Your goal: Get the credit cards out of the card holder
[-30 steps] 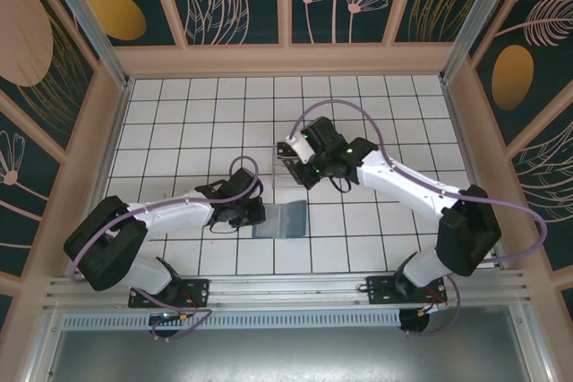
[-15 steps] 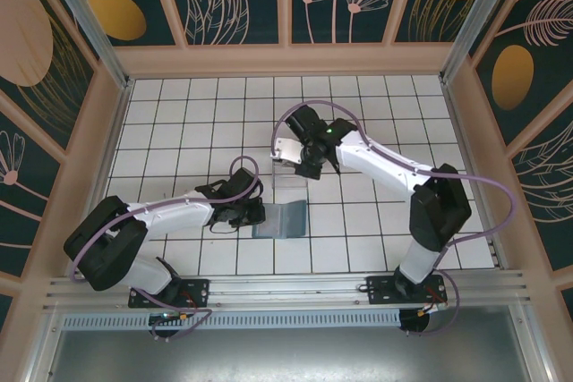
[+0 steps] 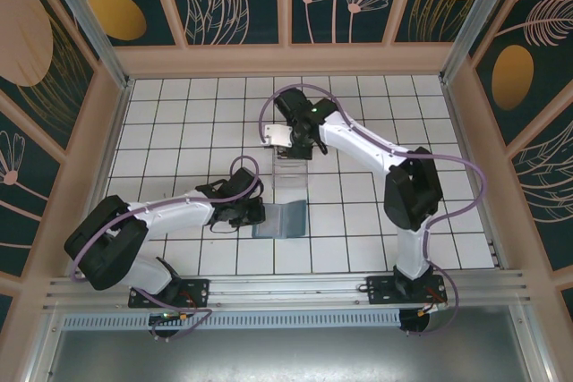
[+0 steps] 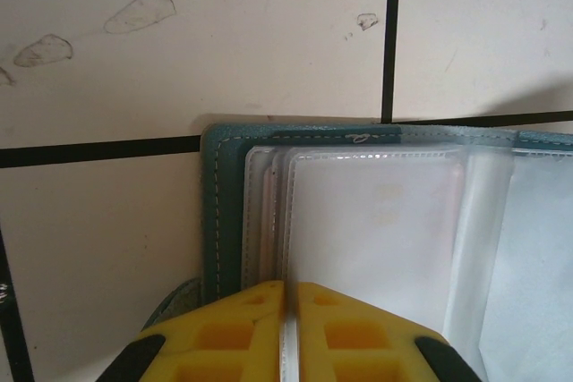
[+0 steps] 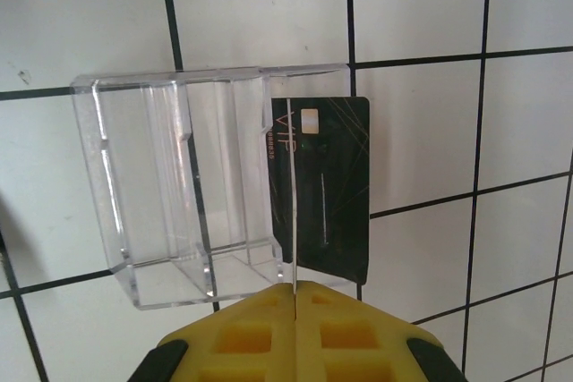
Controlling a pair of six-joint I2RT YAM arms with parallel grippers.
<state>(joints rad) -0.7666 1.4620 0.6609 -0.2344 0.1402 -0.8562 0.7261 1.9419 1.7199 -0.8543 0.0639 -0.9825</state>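
I should next lower the dark credit card in my right gripper into the clear box's far section (image 5: 313, 187) below and let go, because that section already has the VIP card in it.
The teal card holder (image 3: 285, 219) lies open on the tiles, its clear inner sleeves (image 4: 376, 221) fanned out beside the teal edge (image 4: 215, 212). My left gripper (image 3: 255, 214) (image 4: 288, 297) is shut on one of those sleeves. My right gripper (image 3: 292, 140) (image 5: 294, 291) is shut on a dark credit card (image 3: 276, 135), which shows edge-on as a thin line (image 5: 291, 203) in the right wrist view. A dark credit card (image 5: 327, 190) marked VIP rests at the right side of the clear plastic box (image 5: 152, 185).
The clear plastic box (image 3: 291, 173) stands on the tiles between the card holder and my right gripper. White tiled floor spreads all round. Patterned walls and a metal frame close in the workspace.
My right arm has swung left and towards the far wall, carrying the held dark card to the far side of the clear box. The left arm and the card holder have not moved.
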